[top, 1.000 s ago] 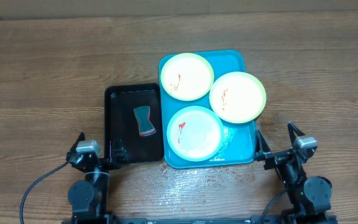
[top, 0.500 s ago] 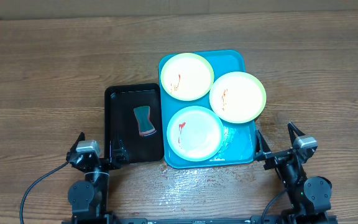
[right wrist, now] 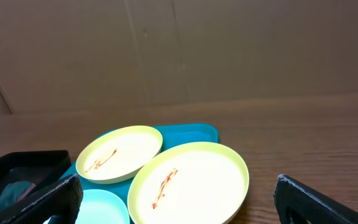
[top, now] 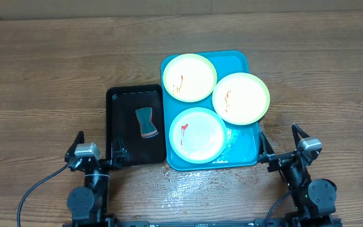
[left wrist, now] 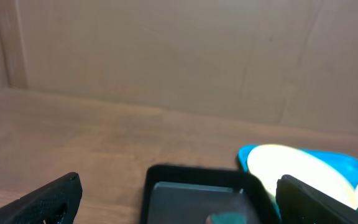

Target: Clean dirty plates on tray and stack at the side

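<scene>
The sponge is lying flat in the black tray, so next I should move my left gripper outward, tip its fingers down and lower them around the sponge's narrow middle (top: 145, 122).
Three plates lie on the turquoise tray (top: 237, 60). A yellow-green plate (top: 189, 77) with a red smear sits at the far left. A second yellow-green plate (top: 241, 97) with a red smear hangs over the tray's right rim. A light blue plate (top: 198, 134) with a red smear sits at the front. My left gripper (top: 97, 153) is open near the table's front edge, by the black tray. My right gripper (top: 283, 147) is open at the front right, beside the turquoise tray's corner. In the right wrist view both yellow-green plates (right wrist: 120, 153) (right wrist: 189, 183) show ahead of the open fingers.
A smaller black tray (top: 121, 123) stands left of the turquoise tray and holds a teal and red sponge (top: 146, 122). The black tray (left wrist: 191, 186) also shows in the left wrist view. Wet patches shine on the table in front of the turquoise tray.
My left gripper has risen slightly. The plates, trays and right arm have not moved.
</scene>
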`<state>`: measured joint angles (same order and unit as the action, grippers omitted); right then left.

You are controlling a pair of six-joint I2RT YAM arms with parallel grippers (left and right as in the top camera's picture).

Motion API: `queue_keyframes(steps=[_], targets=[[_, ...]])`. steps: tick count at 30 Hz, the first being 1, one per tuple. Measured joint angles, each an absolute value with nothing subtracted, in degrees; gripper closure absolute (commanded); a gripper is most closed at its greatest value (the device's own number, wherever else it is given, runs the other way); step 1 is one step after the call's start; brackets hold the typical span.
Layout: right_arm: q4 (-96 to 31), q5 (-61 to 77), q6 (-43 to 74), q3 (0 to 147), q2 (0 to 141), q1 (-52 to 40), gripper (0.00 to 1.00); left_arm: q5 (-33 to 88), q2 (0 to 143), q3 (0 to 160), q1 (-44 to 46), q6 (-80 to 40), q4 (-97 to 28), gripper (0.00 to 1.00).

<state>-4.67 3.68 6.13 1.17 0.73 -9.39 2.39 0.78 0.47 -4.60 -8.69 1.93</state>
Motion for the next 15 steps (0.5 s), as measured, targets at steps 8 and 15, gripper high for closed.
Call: queue_keyframes(steps=[8,15], targets=[[-12.23,4.08,5.98,14.63,4.86,-9.39,0.0,3.4,4.36,6.39,-4.6,-8.75,-2.17,0.0],[-25.21,4.16,5.96,32.86,20.86,-9.39,0.0,7.81,24.93,27.99,-4.6,-8.91,-16.16,0.0]])
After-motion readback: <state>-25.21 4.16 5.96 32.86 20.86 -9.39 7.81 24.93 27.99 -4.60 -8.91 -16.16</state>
